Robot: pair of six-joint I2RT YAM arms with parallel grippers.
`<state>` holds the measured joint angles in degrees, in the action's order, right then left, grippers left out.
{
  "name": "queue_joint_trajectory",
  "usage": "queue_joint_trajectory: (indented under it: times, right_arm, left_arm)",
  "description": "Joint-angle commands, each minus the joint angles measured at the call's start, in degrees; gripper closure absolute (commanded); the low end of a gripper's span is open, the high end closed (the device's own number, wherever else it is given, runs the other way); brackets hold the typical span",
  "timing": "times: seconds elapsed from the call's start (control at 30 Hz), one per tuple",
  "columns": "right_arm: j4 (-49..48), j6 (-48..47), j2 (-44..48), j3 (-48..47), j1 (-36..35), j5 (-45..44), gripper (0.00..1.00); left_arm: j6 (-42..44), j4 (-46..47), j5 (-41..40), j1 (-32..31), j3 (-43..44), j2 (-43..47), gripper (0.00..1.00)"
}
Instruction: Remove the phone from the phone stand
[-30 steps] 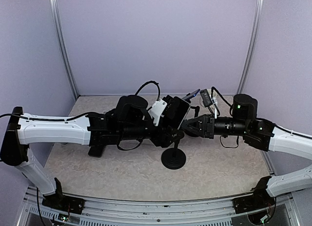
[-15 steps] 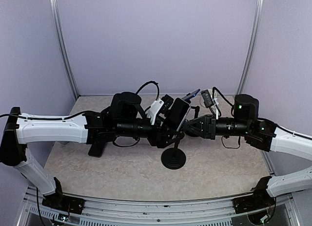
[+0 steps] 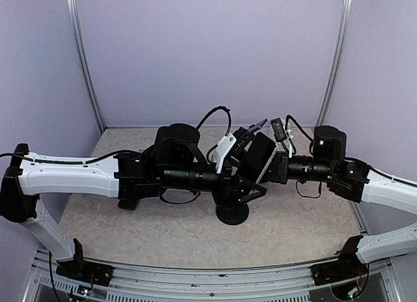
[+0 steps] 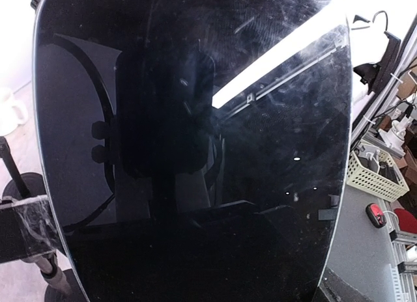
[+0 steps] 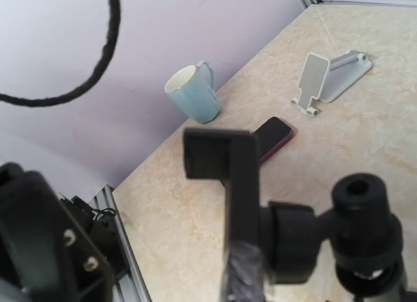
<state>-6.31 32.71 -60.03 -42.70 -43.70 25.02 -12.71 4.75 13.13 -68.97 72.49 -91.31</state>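
I need to swing my left gripper to its left in the top view next, lower it and let go, as bare tabletop by the dark red phone lies below there.
The phone (image 3: 260, 157), a black slab, hangs tilted above the table with my left gripper (image 3: 251, 185) shut on its lower part. Its dark screen (image 4: 195, 152) fills the left wrist view and hides the fingers there. The black phone stand (image 3: 232, 214) has its round base on the table just below. Its cradle (image 5: 225, 162) shows bare in the right wrist view, with no phone in it. My right gripper (image 3: 277, 168) is mostly hidden behind the phone and looks shut on the cradle's taped end (image 5: 244, 276). The taped cradle (image 4: 23, 227) also sits left of the phone.
The right wrist view shows a light blue mug (image 5: 193, 94) by the wall, a dark red phone (image 5: 273, 136) lying flat, and a white stand (image 5: 326, 77) lying on its side. Both forearms cross the table's middle. An aluminium rail (image 3: 195, 276) runs along the near edge.
My left arm has moved right and carried the phone right, away from the top of the stand. The right gripper has stayed at the stand, now behind the phone.
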Motion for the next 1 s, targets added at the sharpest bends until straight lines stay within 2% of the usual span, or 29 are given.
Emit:
queue_joint_trajectory:
  times: [0.0, 0.2, 0.43, 0.6, 0.73, 0.97]
  right_arm:
    - [2.2, -0.6, 0.2, -0.6, 0.7, -4.4, 1.00]
    - [2.7, -0.6, 0.9, -0.7, 0.7, -5.0, 1.00]
    - [2.7, -0.8, 1.3, -0.5, 0.7, -5.2, 1.00]
    - [2.7, -1.2, 1.2, -0.5, 0.9, -4.3, 1.00]
    - [2.6, -1.6, 1.1, -0.5, 0.9, -4.0, 1.00]
    - [2.7, -1.9, 0.9, -0.6, 0.9, -3.6, 1.00]
  left_arm:
    - [-1.2, 4.3, -2.4, 0.0, 0.1, 4.7, 0.76]
    - [-4.8, 1.0, -12.4, 2.3, -3.3, 11.2, 0.75]
    - [-16.9, -11.8, -23.3, 13.4, -6.6, 16.3, 0.78]
    - [-20.8, -17.7, -31.6, 16.6, -11.5, 18.3, 0.75]
    - [-22.7, -21.9, -31.0, 19.0, -13.1, 15.8, 0.74]
    - [-28.5, -24.5, -32.9, 19.2, -14.5, 9.3, 0.84]
